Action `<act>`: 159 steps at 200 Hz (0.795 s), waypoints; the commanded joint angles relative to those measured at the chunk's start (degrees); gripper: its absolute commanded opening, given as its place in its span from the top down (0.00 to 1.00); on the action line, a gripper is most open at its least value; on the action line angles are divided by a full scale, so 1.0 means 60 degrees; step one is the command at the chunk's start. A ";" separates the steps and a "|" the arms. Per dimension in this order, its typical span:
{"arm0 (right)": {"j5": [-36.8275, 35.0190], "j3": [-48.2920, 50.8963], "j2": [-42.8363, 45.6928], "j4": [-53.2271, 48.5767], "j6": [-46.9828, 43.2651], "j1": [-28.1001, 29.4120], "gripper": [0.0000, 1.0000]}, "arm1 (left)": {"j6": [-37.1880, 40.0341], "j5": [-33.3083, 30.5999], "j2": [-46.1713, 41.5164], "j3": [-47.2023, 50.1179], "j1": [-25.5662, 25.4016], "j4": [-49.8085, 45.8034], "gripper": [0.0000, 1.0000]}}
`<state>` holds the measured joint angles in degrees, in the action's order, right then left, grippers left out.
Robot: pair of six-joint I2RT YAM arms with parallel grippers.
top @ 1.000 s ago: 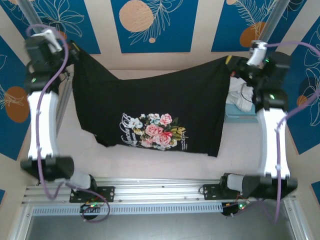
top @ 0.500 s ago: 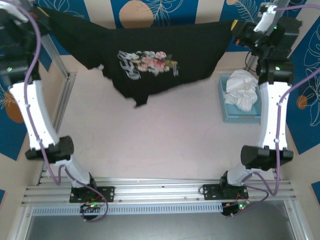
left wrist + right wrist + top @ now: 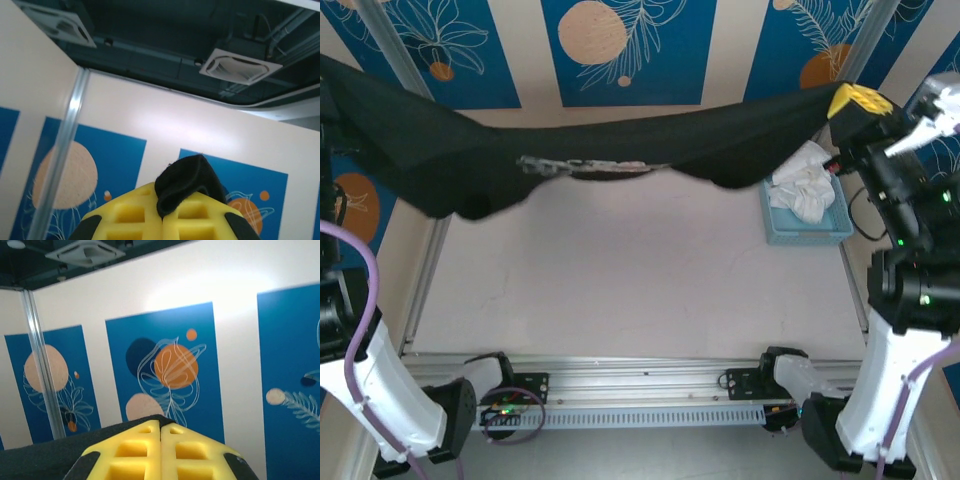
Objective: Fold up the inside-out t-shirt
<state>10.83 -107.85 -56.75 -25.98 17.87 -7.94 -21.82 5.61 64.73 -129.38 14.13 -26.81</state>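
The cloth is still hanging in the air, so next my right gripper needs to come down and release the shirt's end on the far tabletop beside the light blue bin.
The black t-shirt (image 3: 620, 145) hangs stretched in the air across the far half of the table, sagging in the middle, its floral print seen edge-on. My right gripper (image 3: 855, 100) is raised at the far right, shut on the shirt's right end. In the right wrist view the yellow fingers (image 3: 160, 432) meet with black cloth (image 3: 45, 457) trailing off to the left. In the left wrist view my left gripper (image 3: 164, 212) is shut on a bunched tuft of the shirt (image 3: 187, 180), pointing up at the wall and ceiling. The shirt's left end runs off the overhead view's left edge.
A light blue bin (image 3: 807, 222) holding a white garment (image 3: 802, 180) sits at the far right of the table (image 3: 620, 270), just under the shirt's right end. Metal frame posts stand at the far corners. The aluminium rail (image 3: 640, 385) with the arm bases runs along the near edge.
Both arms have swung the shirt up and away from the near edge; it went from hanging flat with the print showing to a taut, nearly horizontal band held high.
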 commanded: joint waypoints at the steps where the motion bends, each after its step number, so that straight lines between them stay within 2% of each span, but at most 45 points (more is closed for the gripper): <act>1: -0.0787 -0.0157 -0.0162 -0.0145 -0.0540 -0.0067 1.00 | 0.0539 -0.0644 0.0466 0.0181 0.0018 0.0528 1.00; 41: -0.0951 0.0082 -0.1489 0.0079 -0.1032 -0.0024 1.00 | 0.0132 0.0135 0.2685 -0.0111 -0.0197 0.0492 1.00; 72: -0.1143 0.0426 -0.3043 0.0839 -0.1369 0.0250 1.00 | 0.0775 -0.0422 0.4830 -0.0552 -0.1113 0.0454 1.00; 110: -0.1516 -0.0019 -0.6075 0.1459 -0.1689 0.0826 1.00 | 0.0909 -0.0815 0.8141 -0.1729 -0.1628 0.0559 1.00; 130: -0.1678 -0.0777 -0.8166 0.1641 -0.1597 0.1083 1.00 | 0.0687 -0.0889 1.0234 -0.2907 -0.1724 0.0664 1.00; 138: -0.1702 -0.1326 -0.9091 0.1555 -0.1462 0.1165 1.00 | 0.0552 -0.0903 1.1120 -0.3439 -0.1743 0.0835 0.93; 144: -0.1690 -0.1965 -0.9905 0.1346 -0.1338 0.1216 1.00 | 0.0464 -0.0937 1.1789 -0.3920 -0.1754 0.1047 0.91; 159: -0.1596 -0.4173 -1.1924 0.0282 -0.1047 0.1308 0.91 | 0.0282 -0.1095 1.3226 -0.5112 -0.1771 0.1410 0.87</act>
<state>2.50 -118.50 -115.42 -19.29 9.89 -1.10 -18.09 2.09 135.26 -150.04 3.53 -23.94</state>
